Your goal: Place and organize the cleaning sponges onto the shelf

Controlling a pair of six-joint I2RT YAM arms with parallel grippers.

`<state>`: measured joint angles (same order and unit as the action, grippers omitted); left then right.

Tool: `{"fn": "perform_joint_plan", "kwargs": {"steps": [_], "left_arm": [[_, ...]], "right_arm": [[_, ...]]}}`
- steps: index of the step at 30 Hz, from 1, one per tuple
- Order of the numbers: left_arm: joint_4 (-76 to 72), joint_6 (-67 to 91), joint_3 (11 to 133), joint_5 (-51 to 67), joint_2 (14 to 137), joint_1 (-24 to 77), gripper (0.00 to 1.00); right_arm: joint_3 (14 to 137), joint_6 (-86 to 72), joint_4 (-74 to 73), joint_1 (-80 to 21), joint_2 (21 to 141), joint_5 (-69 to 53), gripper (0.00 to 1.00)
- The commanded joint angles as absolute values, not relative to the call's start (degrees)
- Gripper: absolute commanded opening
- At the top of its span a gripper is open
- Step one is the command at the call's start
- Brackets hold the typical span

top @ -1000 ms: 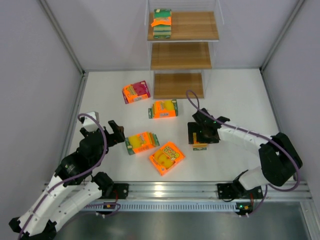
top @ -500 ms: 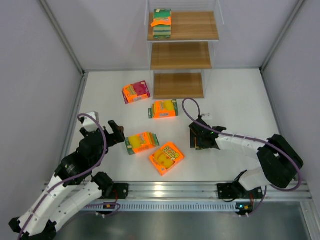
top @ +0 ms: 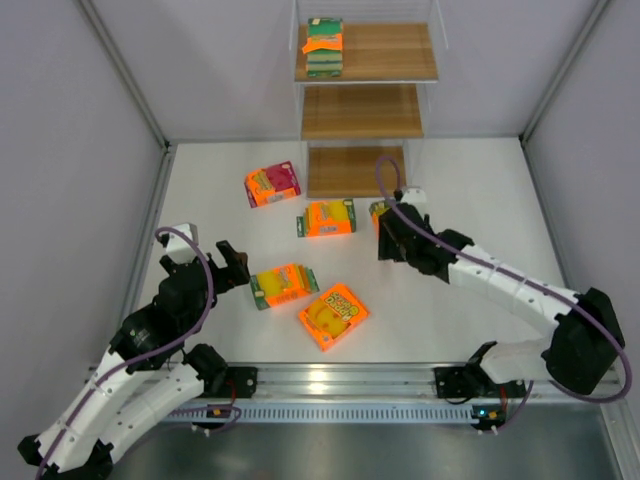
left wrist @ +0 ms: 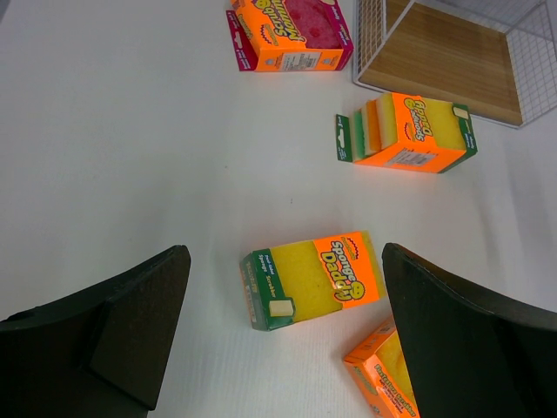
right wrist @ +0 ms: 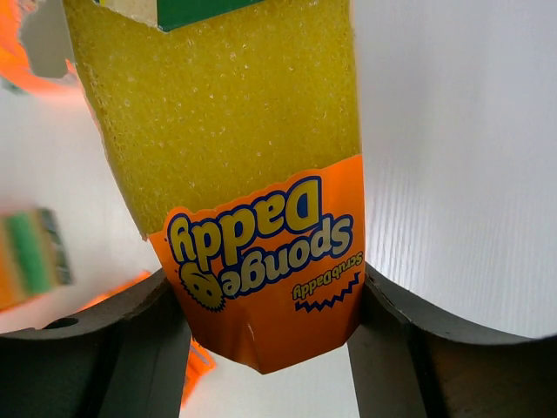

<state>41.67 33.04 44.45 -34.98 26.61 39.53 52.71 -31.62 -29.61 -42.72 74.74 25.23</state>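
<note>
The top board's bare part (top: 386, 47) beside the green pack is above and outward, so my right gripper will next rise, reach outward and release the held pack there.
My right gripper (top: 386, 228) is shut on a yellow and orange sponge pack (right wrist: 235, 131), with its jaws pressed on the orange end (top: 378, 210), lifted off the table just in front of the shelf's (top: 380, 60) bottom board. One green and orange pack (top: 324, 46) lies on the top board. On the table lie a pink-red pack (top: 272, 184) and three orange ones (top: 328, 217), (top: 284, 285), (top: 333, 315). My left gripper (top: 232, 265) is open, hovering over the table with the pack (left wrist: 313, 279) seen between its fingers (left wrist: 104, 340).
Grey walls close in the white table on the left, right and back. The shelf's middle board (top: 362, 112) and bottom board (top: 357, 170) are bare. The bottom tier's wire frame (left wrist: 370, 39) stands close to the pink-red pack (left wrist: 291, 35).
My right gripper has closed on the sponge pack, lifted it off the table and carried it away from me toward the shelf. The left arm has not moved.
</note>
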Motion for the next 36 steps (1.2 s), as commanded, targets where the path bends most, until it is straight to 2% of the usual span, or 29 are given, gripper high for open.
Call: {"fn": "perform_joint_plan", "kwargs": {"steps": [1,3,6,9,16,23,32,36], "left_arm": [[42.01,32.96,44.65,-35.51,26.28,39.64,0.98],[42.01,33.05,44.56,-35.77,26.45,39.64,0.98],[41.92,32.87,44.65,-35.51,27.24,39.64,0.98],[41.92,32.87,44.74,-35.07,28.21,39.64,0.98],[42.01,32.87,44.65,-35.77,27.69,39.64,0.98],[42.01,32.96,44.47,-36.91,26.98,39.64,0.98],[42.01,32.96,44.47,-37.00,27.16,39.64,0.98],[42.10,33.05,44.39,-37.09,27.07,39.64,0.98]], "right_arm": [[67.71,-22.54,-29.88,-43.51,71.01,27.60,0.43],[75.46,-17.79,-31.89,-43.51,72.67,28.21,0.41],[97.82,-11.55,-35.32,-43.42,78.73,30.66,0.39],[110.69,-4.69,-33.68,-42.54,87.50,31.73,0.40],[141.48,-0.53,-38.15,-35.86,108.62,28.65,0.42],[142.73,2.29,-27.35,-33.23,112.50,30.15,0.44],[142.73,-4.57,-28.57,-29.44,112.77,25.41,0.43],[142.65,-4.92,-24.80,-29.36,112.32,25.23,0.43]]}}
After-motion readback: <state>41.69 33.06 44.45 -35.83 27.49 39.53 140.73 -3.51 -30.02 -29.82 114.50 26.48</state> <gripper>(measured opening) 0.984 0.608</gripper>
